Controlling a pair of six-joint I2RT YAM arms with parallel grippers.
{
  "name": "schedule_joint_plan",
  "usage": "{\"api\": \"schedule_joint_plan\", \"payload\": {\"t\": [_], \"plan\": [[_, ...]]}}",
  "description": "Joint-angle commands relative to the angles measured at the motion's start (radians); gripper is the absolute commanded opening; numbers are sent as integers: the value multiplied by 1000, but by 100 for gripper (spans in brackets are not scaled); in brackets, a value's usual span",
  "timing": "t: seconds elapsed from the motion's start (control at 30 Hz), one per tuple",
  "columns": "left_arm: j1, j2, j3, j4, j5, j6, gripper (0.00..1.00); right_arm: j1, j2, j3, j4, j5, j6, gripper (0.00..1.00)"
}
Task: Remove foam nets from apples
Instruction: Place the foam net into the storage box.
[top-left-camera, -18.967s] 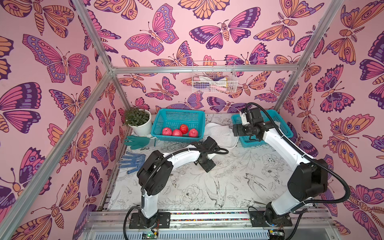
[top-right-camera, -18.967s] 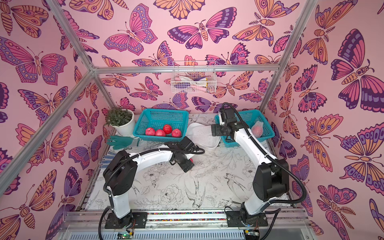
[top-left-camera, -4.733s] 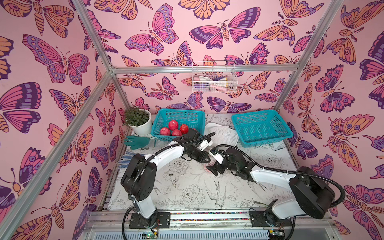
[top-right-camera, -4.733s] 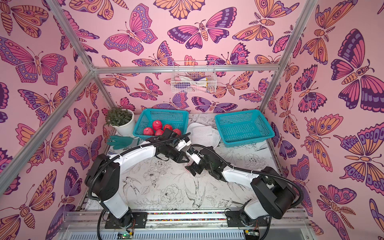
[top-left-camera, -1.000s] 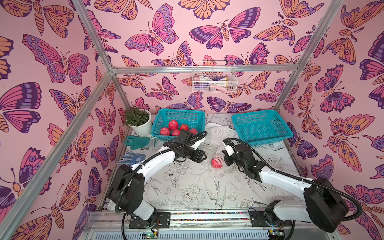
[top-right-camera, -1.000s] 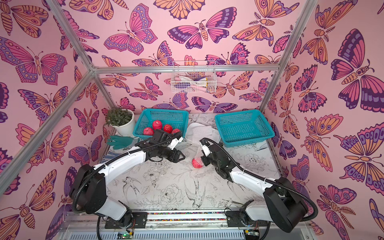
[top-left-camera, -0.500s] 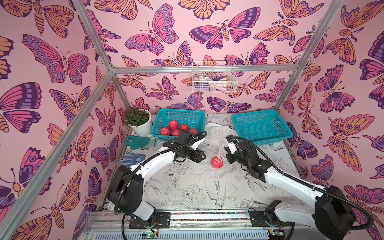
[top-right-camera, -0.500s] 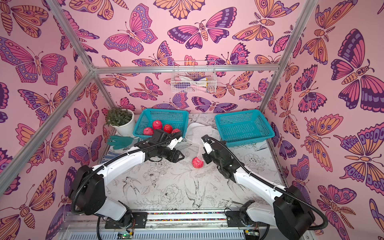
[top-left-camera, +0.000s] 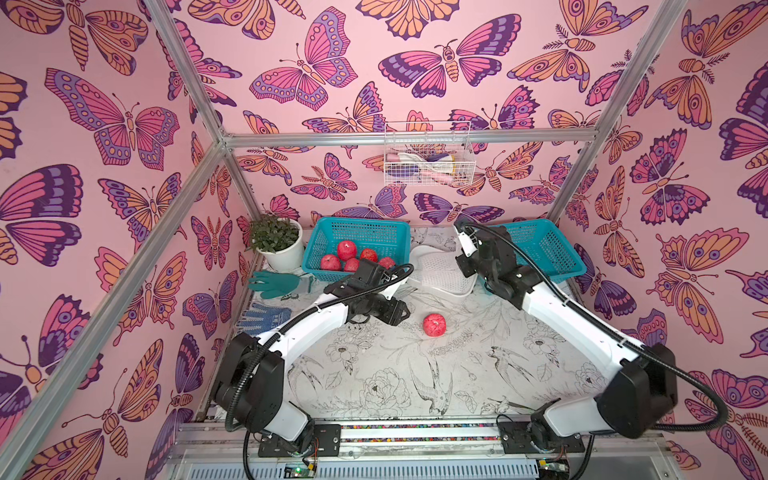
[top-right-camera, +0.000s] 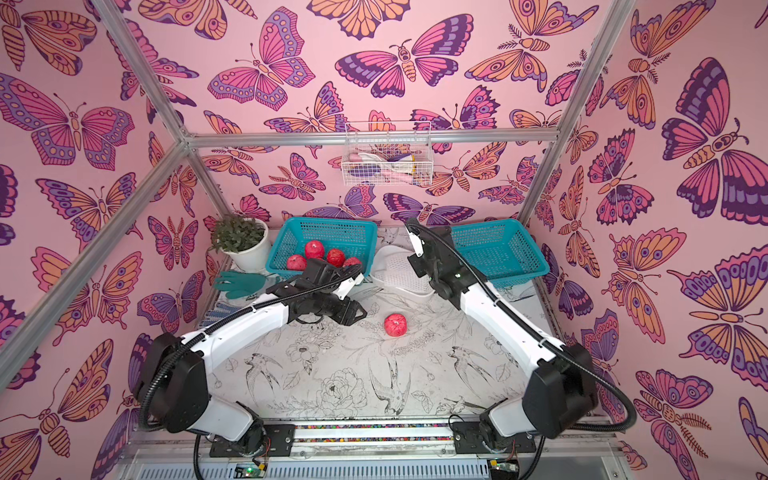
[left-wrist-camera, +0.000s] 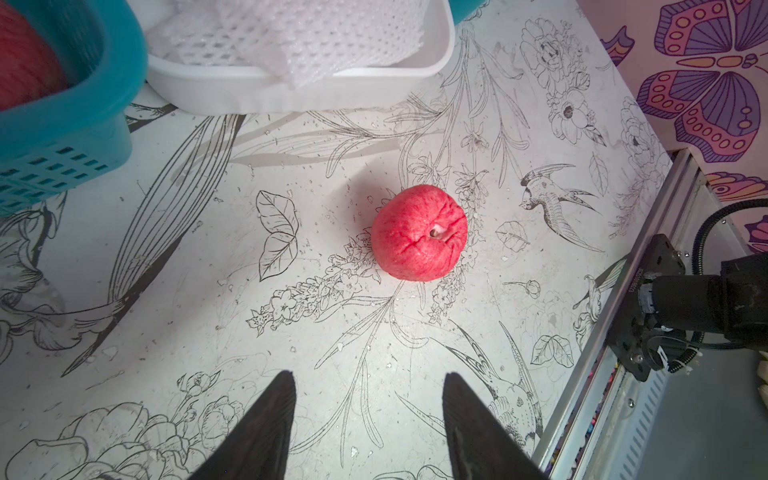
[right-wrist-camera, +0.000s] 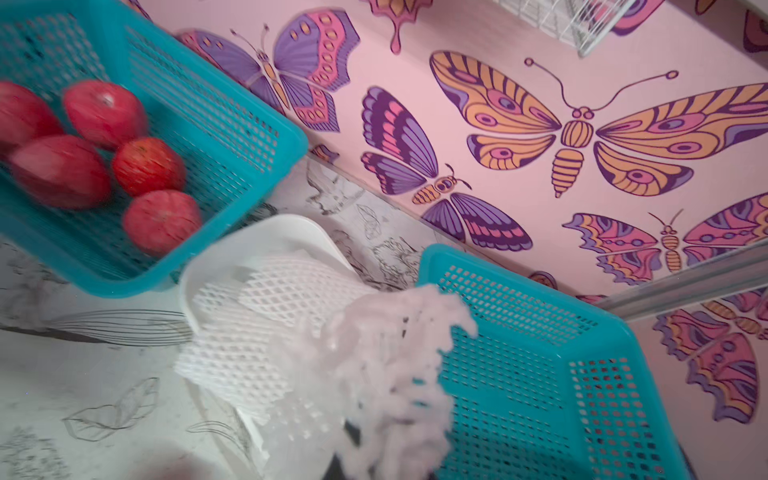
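Observation:
My right gripper will go down toward the basket full of apples and over the middle of the white tub to let go of the net, because other foam nets are already in there.
A bare red apple lies on the printed tabletop, with no mesh on it. My left gripper is open a short way from it, jaws pointing at it and nothing between them. My right gripper is raised at the back and shut on a white foam net, which hangs blurred over the white tub and hides the fingertips. More foam nets lie in that tub. Several bare apples sit in the left teal basket.
A second teal basket stands at the back right with nothing in it. A potted plant, a teal glove and a blue glove line the left side. A wire basket hangs on the back wall.
My right arm has lifted up and back toward the tub with the net in its grip, leaving the apple bare on the table. The left arm has stayed almost still, its gripper narrowing a little.

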Motion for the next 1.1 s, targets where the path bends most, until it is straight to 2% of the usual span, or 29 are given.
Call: {"api": "schedule_joint_plan", "payload": {"t": [0.0,0.43,0.73,1.07], "plan": [[12,24,-2,-19,-10,18,59,-9,108,98,-173,99,-65,0],[32,100,64,-36,-11,26,59,-12,349,252,-124,171,-224,0],[47,94,67,-56,-14,33,59,19,395,280,-173,61,-201,0],[50,81,54,-56,-16,28,59,64,457,281,-149,22,-162,4]]}}
